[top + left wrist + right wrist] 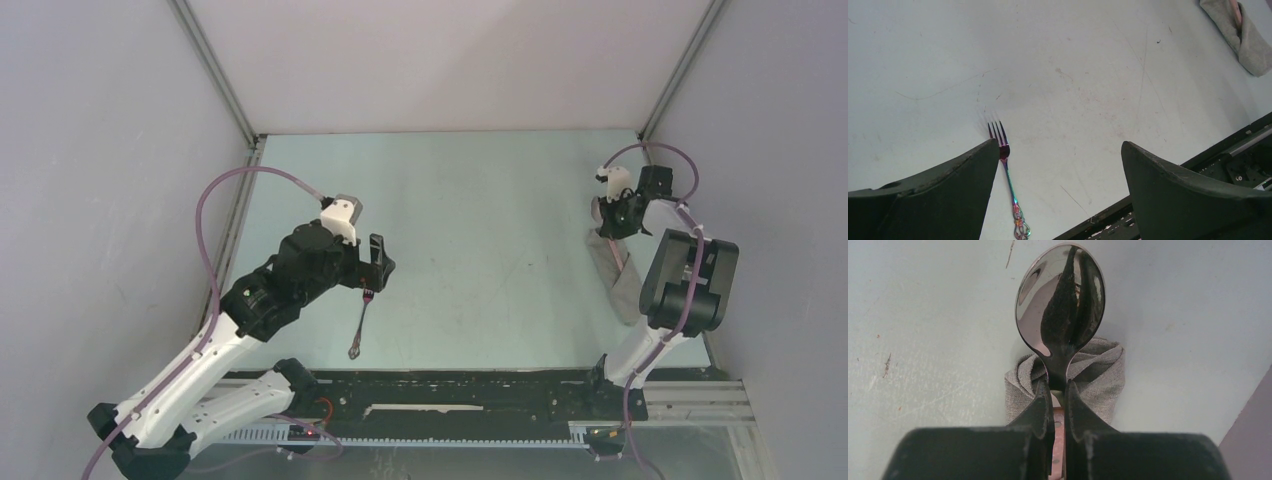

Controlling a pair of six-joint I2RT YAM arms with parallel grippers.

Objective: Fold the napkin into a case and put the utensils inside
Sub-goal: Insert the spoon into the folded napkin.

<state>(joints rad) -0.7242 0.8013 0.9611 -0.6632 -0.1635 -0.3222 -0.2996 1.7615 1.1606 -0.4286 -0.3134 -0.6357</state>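
The spoon's bowl still sticks out past the case's far end, so the robot's right gripper will next pull the spoon back, handle first, into the case's fold (615, 258) and let go of it there.
The napkin is folded into a narrow grey case (624, 288) at the table's right side; it also shows in the left wrist view (1248, 42) and the right wrist view (1100, 375). My right gripper (1058, 388) is shut on the neck of the spoon (1060, 300). The spoon's bowl sticks out past the case's far end, and its pinkish handle lies in the fold. The right gripper (606, 222) sits over the case's far end. The iridescent metal fork (1007, 167) lies flat on the table (480, 220). My left gripper (1059, 145) is open well above it. In the top view the fork (360, 322) lies just nearer than the left gripper (380, 266).
A black rail (470, 395) runs along the table's near edge, close to the fork's handle end. Grey walls stand on the left, back and right; the case lies close to the right wall. Purple cables loop over both arms.
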